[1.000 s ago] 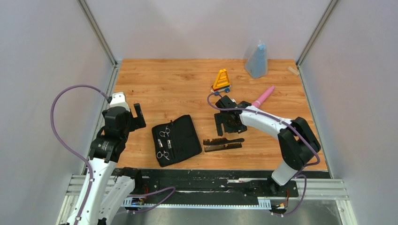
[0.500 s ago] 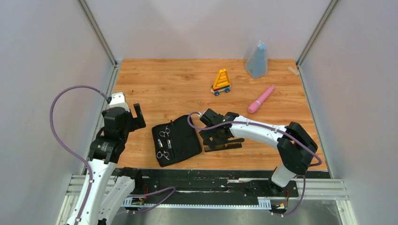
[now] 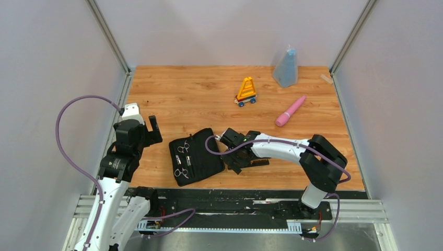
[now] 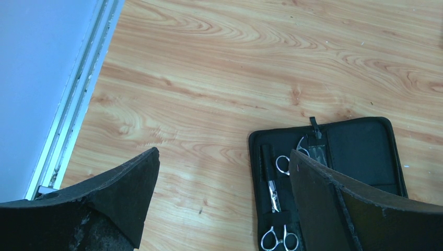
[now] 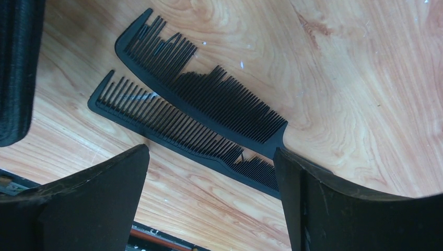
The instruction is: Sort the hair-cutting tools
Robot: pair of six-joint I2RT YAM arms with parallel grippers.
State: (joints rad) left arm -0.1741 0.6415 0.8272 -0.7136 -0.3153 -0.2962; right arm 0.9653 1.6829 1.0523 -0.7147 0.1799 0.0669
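Note:
Next, my right gripper sweeps outward, nudging the combs away from the case (image 3: 201,157), then settles astride the plain comb's middle (image 3: 253,164), because the combs lie close together.
Two black combs lie side by side on the wooden table. In the right wrist view the handled comb (image 5: 209,97) lies beyond the plain comb (image 5: 167,125). My right gripper (image 5: 211,172) is open and empty, low over them, with its fingers over their left part. From above the right gripper (image 3: 237,158) hides most of the combs (image 3: 259,162). Two silver scissors (image 3: 183,148) (image 3: 181,172) sit strapped in an open black case (image 3: 201,157). They also show in the left wrist view (image 4: 284,163) (image 4: 279,239). My left gripper (image 3: 151,130) is open and empty, raised left of the case (image 4: 365,146).
A yellow-orange wheeled toy (image 3: 246,91), a pink wand (image 3: 290,111) and a blue bag (image 3: 286,67) lie at the back right. Grey walls close in both sides. The case's edge (image 5: 15,68) is just left of the combs. The table's front edge runs close below them.
My right arm has swung from near the toy forward and left, coming down over the combs with its jaws open. The left arm has not moved.

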